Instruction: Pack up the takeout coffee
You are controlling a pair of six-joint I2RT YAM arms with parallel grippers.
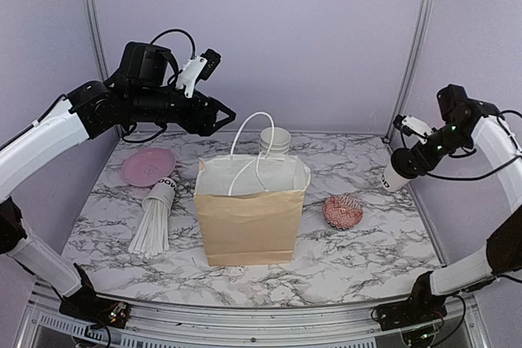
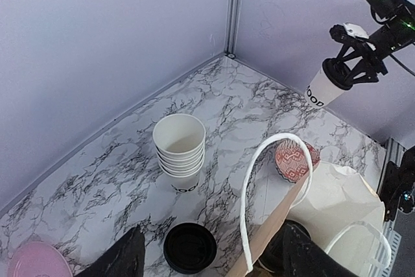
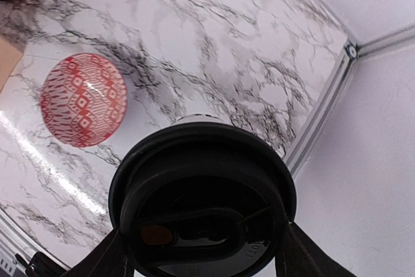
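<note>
My right gripper swings back and down next, below and to its left in the top view, to release on the clear tabletop before the bag.
My right gripper [image 1: 406, 162] is shut on a takeout coffee cup [image 1: 395, 177], white with black letters and a black lid [image 3: 204, 199]. It holds the cup tilted in the air over the table's right edge. The held cup also shows in the left wrist view [image 2: 322, 89]. A black lid lies on the table behind the brown bag [image 1: 251, 213], below my left gripper [image 2: 214, 265]. My left gripper [image 1: 224, 116] is open and empty, high above the bag's back left corner. A dark round shape [image 2: 280, 251] lies inside the bag's mouth, partly hidden by a finger.
A stack of lidless white cups [image 1: 275, 142] stands behind the bag. A red patterned bowl [image 1: 342, 211] sits right of it. A pink plate [image 1: 148, 166] and a tipped cup with straws [image 1: 155, 213] lie at the left. The bag's white handles [image 1: 249, 148] stand up.
</note>
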